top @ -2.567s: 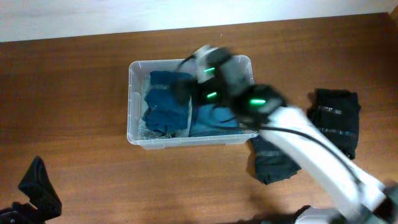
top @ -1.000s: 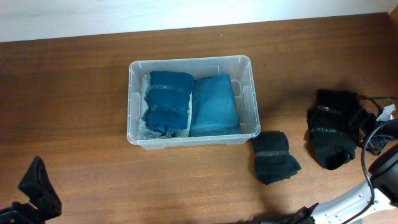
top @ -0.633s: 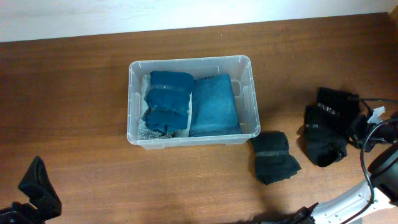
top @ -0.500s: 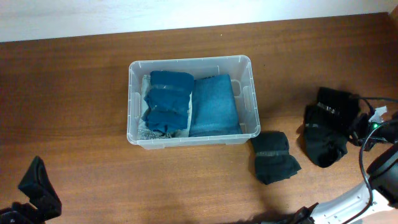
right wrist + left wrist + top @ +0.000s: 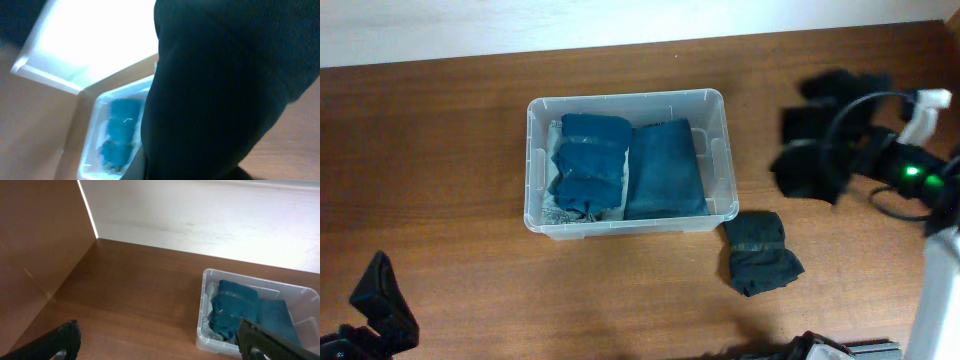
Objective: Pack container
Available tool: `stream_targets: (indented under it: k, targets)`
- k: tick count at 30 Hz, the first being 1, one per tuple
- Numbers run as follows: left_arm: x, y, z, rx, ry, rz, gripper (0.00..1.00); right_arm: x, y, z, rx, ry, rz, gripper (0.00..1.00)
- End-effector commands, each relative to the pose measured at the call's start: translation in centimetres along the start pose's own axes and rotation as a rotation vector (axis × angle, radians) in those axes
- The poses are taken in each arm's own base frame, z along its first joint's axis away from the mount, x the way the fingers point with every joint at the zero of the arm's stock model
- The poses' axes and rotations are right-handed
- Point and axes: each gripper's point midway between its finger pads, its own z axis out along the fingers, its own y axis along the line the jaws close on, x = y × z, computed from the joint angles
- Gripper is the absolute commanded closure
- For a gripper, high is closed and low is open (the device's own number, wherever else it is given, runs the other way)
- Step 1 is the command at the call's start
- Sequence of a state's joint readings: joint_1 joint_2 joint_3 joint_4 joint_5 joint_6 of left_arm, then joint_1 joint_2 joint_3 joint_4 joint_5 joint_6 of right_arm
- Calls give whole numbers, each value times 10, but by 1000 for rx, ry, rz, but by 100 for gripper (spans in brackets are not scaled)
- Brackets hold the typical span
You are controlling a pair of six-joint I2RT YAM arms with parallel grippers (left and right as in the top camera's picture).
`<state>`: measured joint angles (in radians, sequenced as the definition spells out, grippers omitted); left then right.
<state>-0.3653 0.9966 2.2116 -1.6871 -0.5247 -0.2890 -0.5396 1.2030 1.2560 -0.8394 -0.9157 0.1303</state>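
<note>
My right gripper crosses over the flat blue cloth (image 5: 665, 170) next, below and to its left in the overhead view, lowers and releases the black garment (image 5: 812, 150), since there is room on top.
The clear plastic container (image 5: 531, 165) stands mid-table, holding a teal rolled cloth (image 5: 588, 165) and a flat folded blue cloth (image 5: 665, 170). To its right, above the table, my right gripper (image 5: 865, 150) is shut on a black garment (image 5: 812, 150) that hangs blurred from it. In the right wrist view that black garment (image 5: 225, 90) fills most of the frame and hides the fingers; the container (image 5: 92, 150) shows beyond it. My left gripper (image 5: 162, 351) stands open and empty near the front left corner, well apart from the container (image 5: 201, 330).
A second black folded cloth (image 5: 760, 252) lies on the table just off the container's front right corner. The right arm's white link (image 5: 940, 290) stands along the right edge. A pale wall runs behind the table.
My right gripper shut on the black garment at the far right, lifted it off the table and carried it back and left toward the container. The left arm has not moved.
</note>
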Motion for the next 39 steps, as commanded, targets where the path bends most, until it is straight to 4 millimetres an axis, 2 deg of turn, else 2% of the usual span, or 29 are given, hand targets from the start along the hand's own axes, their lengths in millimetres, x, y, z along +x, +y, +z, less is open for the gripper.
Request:
stream_targets:
  k: [1, 3, 6, 9, 10, 11, 14, 17, 22, 26, 28, 29, 31, 32, 34, 39]
  targets:
    - [-1, 1, 0, -8, -1, -10, 0, 18, 92, 8, -235, 44, -141, 96]
    - [-1, 1, 0, -8, -1, -10, 0, 27, 125, 16, -323, 69, -222, 95]
    - [-1, 1, 0, -8, -1, -10, 0, 44, 162, 31, -441, 115, -319, 95]
    - [-1, 1, 0, -8, -1, -10, 0, 58, 185, 53, -516, 170, -347, 94]
    - [-1, 1, 0, -8, -1, -10, 0, 62, 188, 63, -515, 186, -335, 94]
    - [-1, 1, 0, -8, -1, -10, 0, 67, 189, 81, -494, 205, -317, 94]
    - [-1, 1, 0, -8, -1, -10, 0, 78, 179, 120, -411, 253, -231, 95]
    - [-1, 1, 0, -8, -1, -10, 0, 91, 160, 156, -329, 305, -151, 95]
    - [-1, 1, 0, -8, -1, -10, 0, 112, 112, 205, -163, 368, -67, 96]
    - [-1, 1, 0, -8, -1, -10, 0, 143, 69, 229, -33, 471, -6, 95]
    - [-1, 1, 0, -8, -1, -10, 0, 158, 54, 233, 10, 524, -6, 88]
    - [-1, 1, 0, -8, -1, -10, 0, 163, 50, 232, 22, 545, -19, 78]
    - [-1, 1, 0, -8, -1, -10, 0, 165, 49, 223, 21, 560, -74, 62]
    - [-1, 1, 0, -8, -1, -10, 0, 163, 50, 220, 31, 553, -85, 58]
    - [-1, 1, 0, -8, -1, -10, 0, 153, 53, 207, 65, 522, -103, 55]
    - [-1, 1, 0, -8, -1, -10, 0, 115, 87, 165, 31, 371, -196, 51]
